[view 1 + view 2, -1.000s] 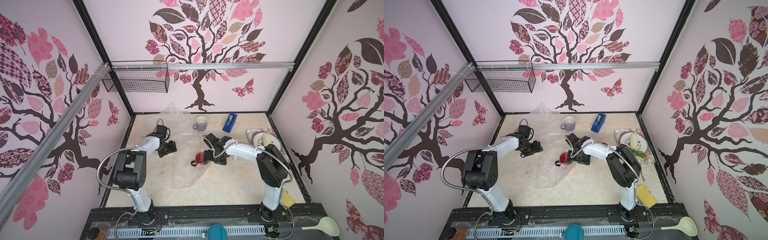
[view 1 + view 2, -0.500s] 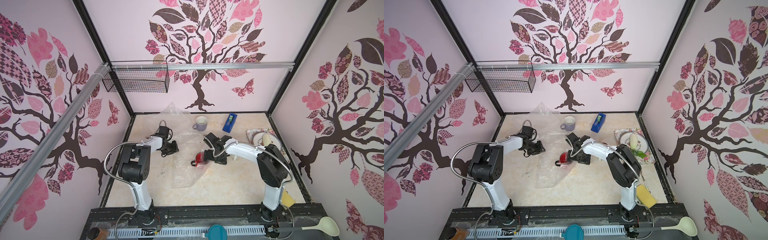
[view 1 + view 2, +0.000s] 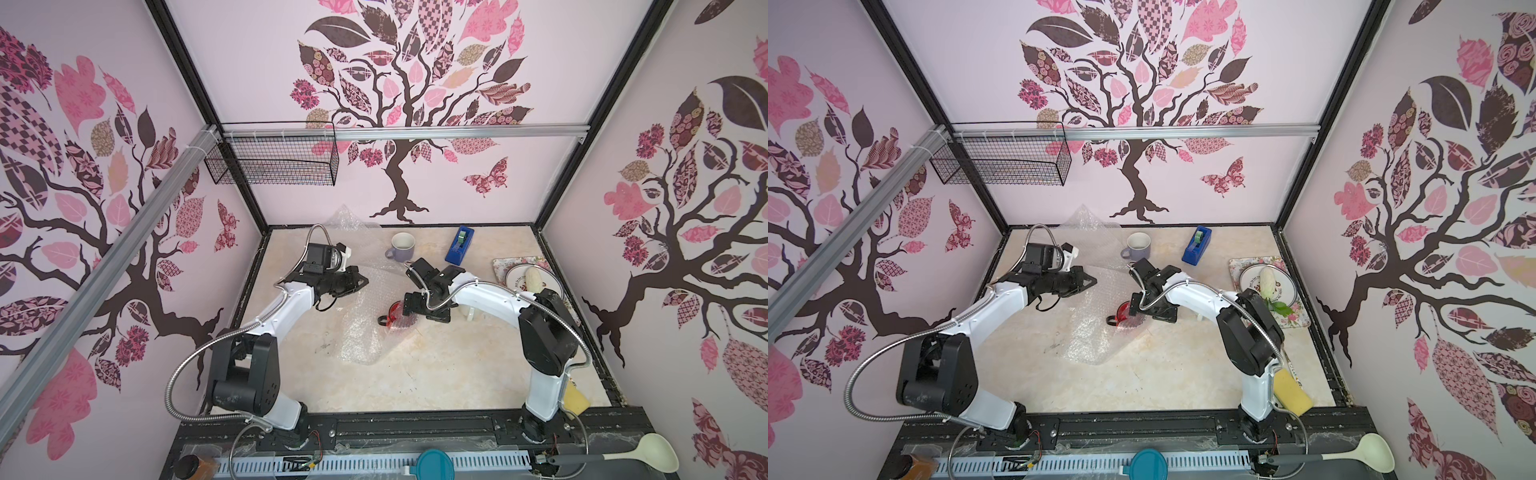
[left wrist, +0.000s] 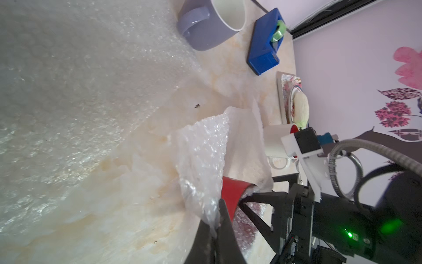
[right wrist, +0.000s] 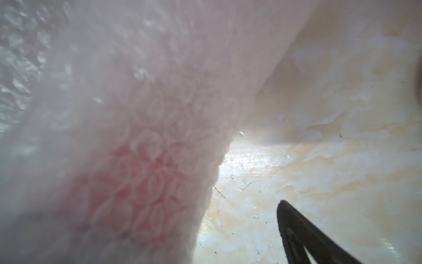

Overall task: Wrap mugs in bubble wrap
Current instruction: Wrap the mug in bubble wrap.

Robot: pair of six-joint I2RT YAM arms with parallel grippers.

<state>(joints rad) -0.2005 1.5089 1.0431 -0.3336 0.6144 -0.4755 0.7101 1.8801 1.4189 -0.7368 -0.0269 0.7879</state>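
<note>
My left gripper is going to bring the raised edge of the bubble wrap down and back over the red mug's uncovered side (image 3: pixel 392 314) (image 4: pixel 231 190) next and let go, because that side is below and back.
A red mug (image 3: pixel 394 321) (image 3: pixel 1124 311) lies on a sheet of bubble wrap (image 3: pixel 360 334) (image 3: pixel 1092 338) in the middle of the table. My left gripper (image 4: pixel 215 217) (image 3: pixel 365 281) is shut on a raised edge of that bubble wrap (image 4: pixel 203 160), just left of the red mug (image 4: pixel 231 190). My right gripper (image 3: pixel 406 311) (image 3: pixel 1136 308) stands open right against the mug. In the right wrist view the mug (image 5: pixel 137 182) shows red through wrap, and one of my fingers (image 5: pixel 294 221) is over bare table. A lavender mug (image 3: pixel 402 246) (image 4: pixel 212 25) stands at the back. A white mug (image 4: pixel 277 141) sits behind my right arm.
A second bubble wrap sheet (image 3: pixel 350 224) leans at the back wall. A blue tape dispenser (image 3: pixel 460 246) stands right of the lavender mug. A floral tray (image 3: pixel 500 264) with a plate is at the right edge. A yellow sponge (image 3: pixel 575 401) lies front right.
My left gripper has closed on the bubble wrap's edge after reaching in toward the sheet. The right arm and the red mug have shifted slightly toward the back left.
</note>
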